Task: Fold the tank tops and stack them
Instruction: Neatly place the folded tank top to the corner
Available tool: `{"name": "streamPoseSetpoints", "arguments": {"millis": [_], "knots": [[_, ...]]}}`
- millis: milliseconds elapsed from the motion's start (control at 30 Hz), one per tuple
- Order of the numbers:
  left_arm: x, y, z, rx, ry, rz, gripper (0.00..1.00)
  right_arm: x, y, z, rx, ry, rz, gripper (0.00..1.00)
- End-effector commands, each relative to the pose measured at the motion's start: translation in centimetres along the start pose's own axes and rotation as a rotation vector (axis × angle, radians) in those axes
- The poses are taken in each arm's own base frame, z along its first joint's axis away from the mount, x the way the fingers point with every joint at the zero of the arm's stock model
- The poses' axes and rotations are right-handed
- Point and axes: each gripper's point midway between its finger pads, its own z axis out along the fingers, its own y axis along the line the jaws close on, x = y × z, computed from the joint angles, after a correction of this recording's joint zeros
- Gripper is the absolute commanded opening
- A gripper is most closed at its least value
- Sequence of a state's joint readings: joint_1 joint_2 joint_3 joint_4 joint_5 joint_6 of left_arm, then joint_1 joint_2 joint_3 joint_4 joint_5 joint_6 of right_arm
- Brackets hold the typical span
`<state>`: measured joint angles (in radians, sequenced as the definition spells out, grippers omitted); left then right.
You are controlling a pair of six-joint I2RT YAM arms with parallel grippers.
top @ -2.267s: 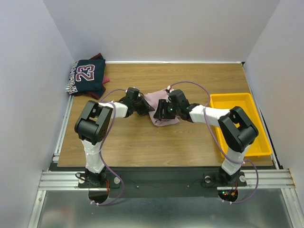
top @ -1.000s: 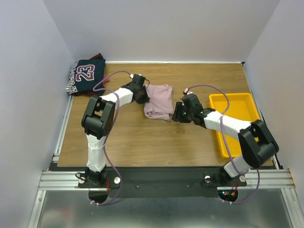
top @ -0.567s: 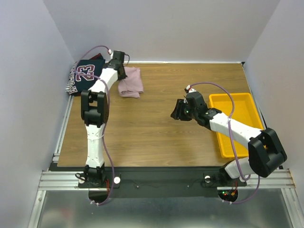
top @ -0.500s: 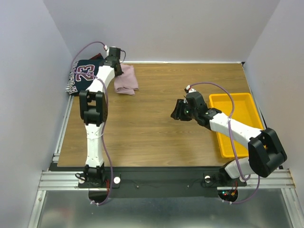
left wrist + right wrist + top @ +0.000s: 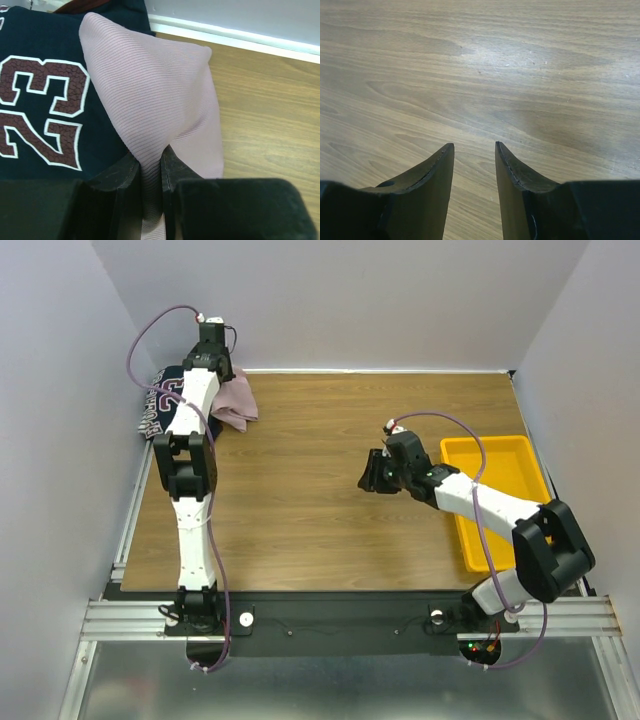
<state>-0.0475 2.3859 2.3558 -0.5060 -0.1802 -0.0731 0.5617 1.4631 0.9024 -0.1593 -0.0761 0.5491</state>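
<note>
My left gripper moves to the left in the top view over the navy top (image 5: 163, 408) (image 5: 47, 112) next and releases the pink top, since much of it overhangs bare wood.
My left gripper (image 5: 149, 161) is shut on the folded dusty pink tank top (image 5: 155, 95) and holds it at the far left corner, partly over the navy "23" tank top (image 5: 35, 110). In the top view the pink top (image 5: 236, 400) hangs beside the left gripper (image 5: 217, 375), at the right edge of the navy top (image 5: 160, 405). A strip of the maroon top (image 5: 85, 5) shows beyond the navy one. My right gripper (image 5: 474, 150) is open and empty over bare wood; in the top view it (image 5: 368, 472) sits mid-table, right of centre.
A yellow plastic tray (image 5: 500, 495) stands at the right edge of the wooden table (image 5: 320, 530). White walls close in the back and both sides; the left arm is stretched far toward the back left corner.
My left gripper has carried the pink top from the table's middle to the far left corner, onto the edge of the navy top. My right gripper let go of it earlier and has moved a little since.
</note>
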Motion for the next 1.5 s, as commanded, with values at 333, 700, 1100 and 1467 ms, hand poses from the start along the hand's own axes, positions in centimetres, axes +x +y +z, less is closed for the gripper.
{"name": "streamPoseSetpoints", "arguments": {"millis": [333, 700, 1100, 1467], "knots": [[-8.1, 7.5, -3.4, 0.114, -0.184, -0.17, 0.0, -1.2, 0.7, 0.7, -0.02, -0.001, -0.007, 0.43], [-7.4, 10.9, -2.6, 0.086, -0.159, -0.265, 0.0, -0.7, 0.8, 1.1, -0.029, 0.019, -0.001, 0.42], [-11.1, 6.7, -6.1, 0.249, -0.238, -0.29, 0.0, -1.0, 0.8, 1.1, -0.025, 0.011, -0.001, 0.42], [-15.9, 5.3, -9.0, 0.318, -0.407, -0.29, 0.0, -1.2, 0.8, 0.9, -0.019, 0.0, -0.002, 0.42]]}}
